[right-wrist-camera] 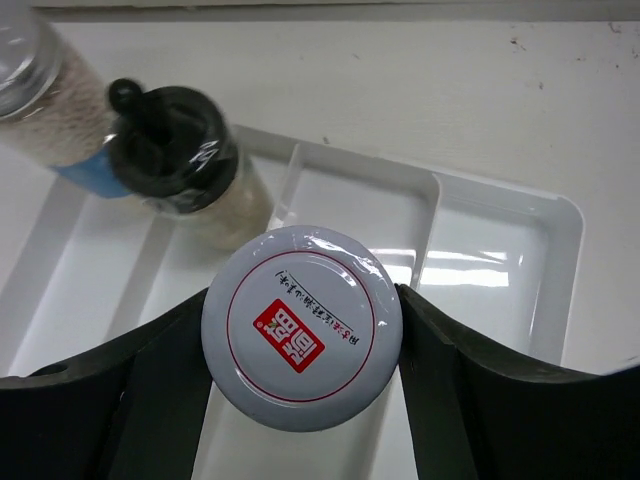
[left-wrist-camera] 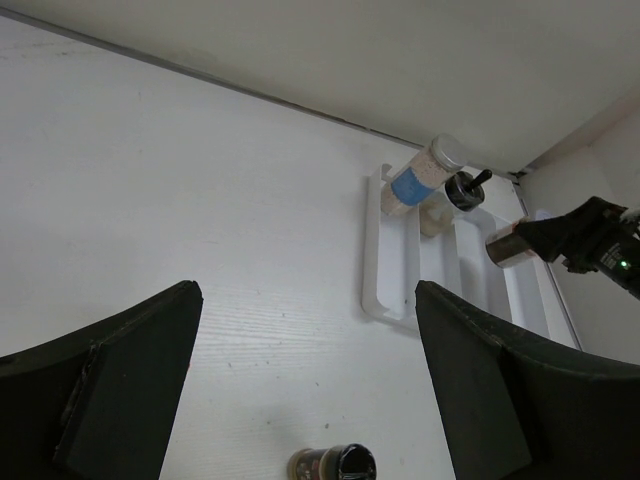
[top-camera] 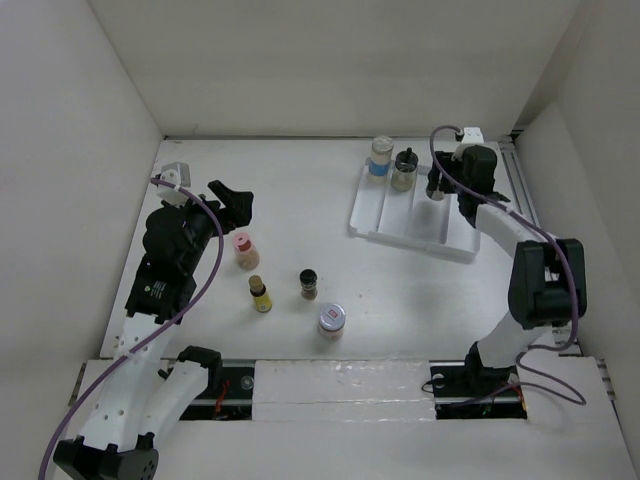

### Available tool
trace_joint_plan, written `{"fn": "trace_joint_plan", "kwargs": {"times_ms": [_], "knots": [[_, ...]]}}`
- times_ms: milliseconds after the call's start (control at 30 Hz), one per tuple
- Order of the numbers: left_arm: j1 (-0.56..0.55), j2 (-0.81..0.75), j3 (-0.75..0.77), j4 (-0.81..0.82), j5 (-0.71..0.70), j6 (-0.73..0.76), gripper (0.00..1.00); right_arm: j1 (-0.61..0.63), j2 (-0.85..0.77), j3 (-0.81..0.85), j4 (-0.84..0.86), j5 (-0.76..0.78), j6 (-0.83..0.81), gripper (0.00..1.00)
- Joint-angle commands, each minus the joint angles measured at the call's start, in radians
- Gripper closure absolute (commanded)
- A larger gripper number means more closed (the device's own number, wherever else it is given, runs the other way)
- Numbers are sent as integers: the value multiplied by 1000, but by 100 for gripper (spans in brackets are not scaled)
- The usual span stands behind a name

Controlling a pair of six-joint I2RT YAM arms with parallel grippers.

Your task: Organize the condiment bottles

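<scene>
My right gripper lowers and eases outward next to release the jar at the third channel's far end (right-wrist-camera: 352,208), which stands empty beside the dark-lidded bottle.
My right gripper (top-camera: 437,186) is shut on a jar with a white lid and red logo (right-wrist-camera: 302,327), held upright over the third channel of the white ridged tray (right-wrist-camera: 500,250); its base is hidden. At the tray's far end stand a blue-labelled jar (top-camera: 379,157) and a dark-lidded bottle (top-camera: 404,168). On the table stand a pink bottle (top-camera: 245,250), a yellow bottle (top-camera: 260,293), a small dark bottle (top-camera: 309,284) and a red-and-white-lidded jar (top-camera: 332,320). My left gripper (top-camera: 232,205) hangs open and empty just behind the pink bottle, and the dark bottle (left-wrist-camera: 335,465) shows below its fingers.
White walls close in the table on the left, back and right. The tray (top-camera: 372,218) lies at the back right, close to the right wall. A white strip (top-camera: 350,385) runs along the near edge between the arm bases.
</scene>
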Motion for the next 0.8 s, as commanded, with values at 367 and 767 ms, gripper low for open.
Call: {"fn": "trace_joint_plan", "kwargs": {"times_ms": [367,767], "knots": [[7,-12,6,44,3,4,16,-64,310,338,94,-58,-6,24],[7,-12,6,44,12,4,16,77,-120,51,70,-78,3,1]]}}
